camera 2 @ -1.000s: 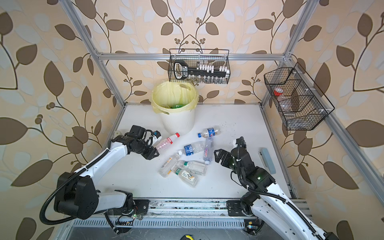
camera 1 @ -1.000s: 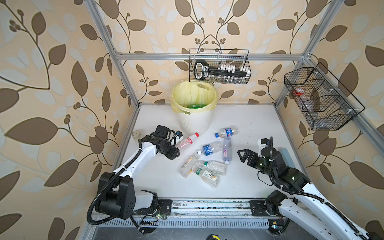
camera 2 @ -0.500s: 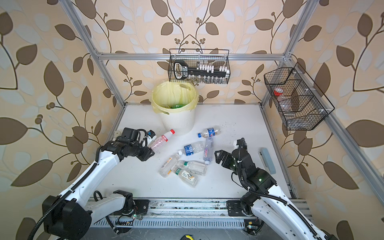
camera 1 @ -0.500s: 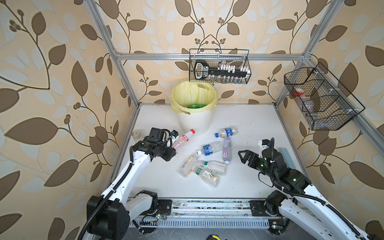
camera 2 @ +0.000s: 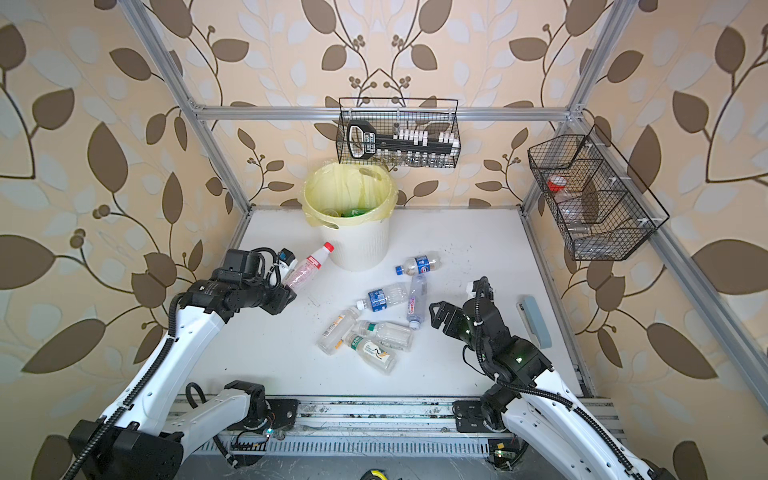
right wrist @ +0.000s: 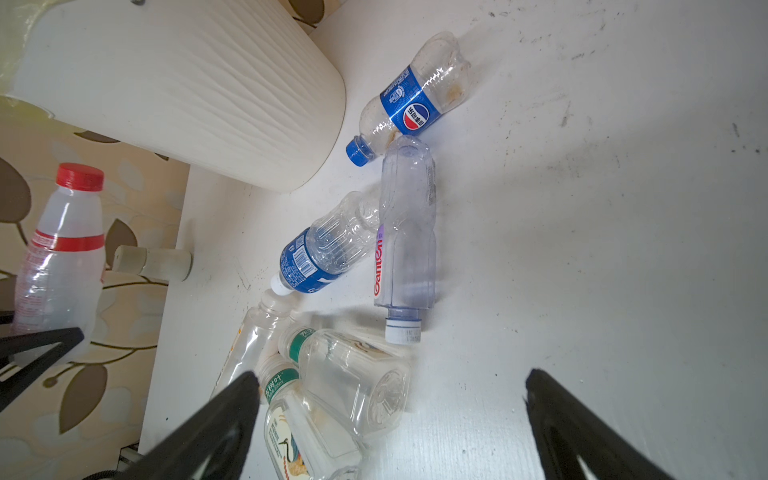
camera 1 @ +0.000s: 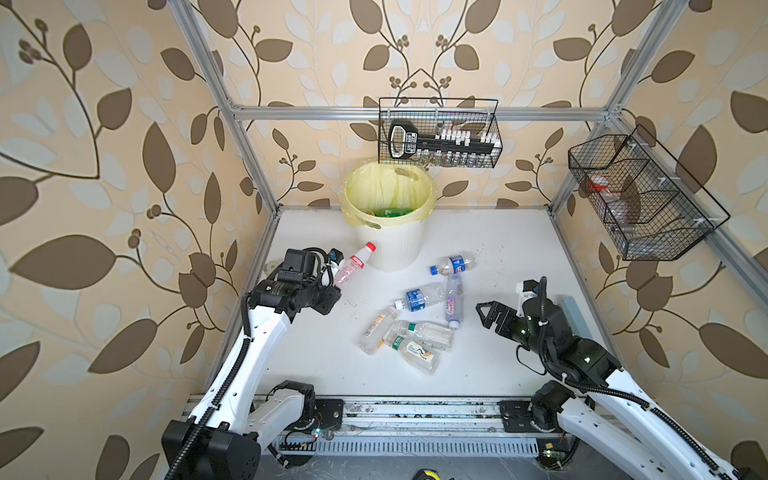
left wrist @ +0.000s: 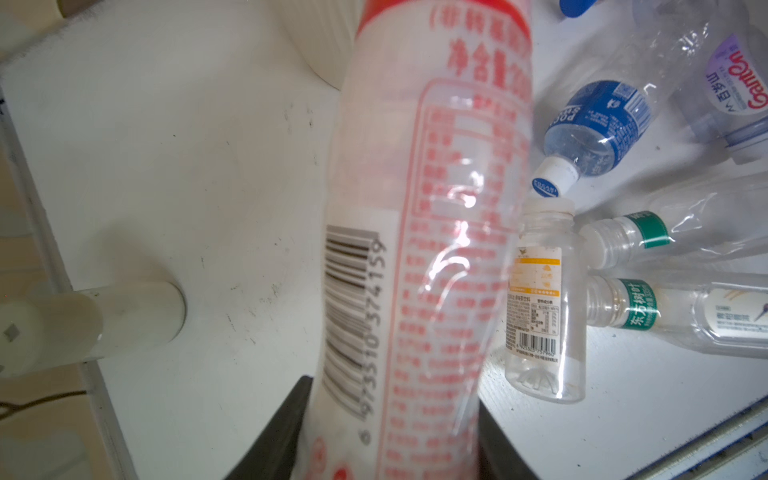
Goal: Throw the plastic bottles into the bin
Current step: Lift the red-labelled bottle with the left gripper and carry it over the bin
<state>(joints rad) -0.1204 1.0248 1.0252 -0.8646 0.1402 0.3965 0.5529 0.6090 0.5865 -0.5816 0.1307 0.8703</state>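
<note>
The left gripper carries the clear bottle up and outward over the bin's opening (camera 1: 388, 193) next and releases the bottle's base, as the bin's rim stands above the red cap.
My left gripper (camera 1: 332, 284) (camera 2: 289, 287) (left wrist: 390, 419) is shut on the base of a clear bottle with a red cap and red label (camera 1: 354, 265) (camera 2: 309, 267) (left wrist: 428, 199) (right wrist: 58, 253). It holds the bottle off the table, cap tilted toward the bin (camera 1: 392, 249) (camera 2: 363, 249) (right wrist: 187, 91), which stands just beside it. Green bottles lie inside the bin (camera 1: 388, 212). Several plastic bottles lie in a loose pile mid-table, among them a Pepsi bottle (camera 1: 453, 264) (right wrist: 411, 99) and a blue-label one (camera 1: 419, 297) (left wrist: 598, 124). My right gripper (camera 1: 488, 316) (camera 2: 440, 318) (right wrist: 390, 376) hovers open right of the pile.
A small white cylinder (left wrist: 133, 320) (right wrist: 153, 259) lies at the table's left edge. A blue-grey block (camera 1: 575, 316) (camera 2: 536, 322) lies along the right edge. Wire baskets hang on the back rail (camera 1: 440, 133) and the right rail (camera 1: 640, 199). Metal frame posts stand at the corners.
The left arm has raised the red-capped bottle off the table and drawn it slightly left, with the cap now nearer the bin's side. The right arm has hardly moved.
</note>
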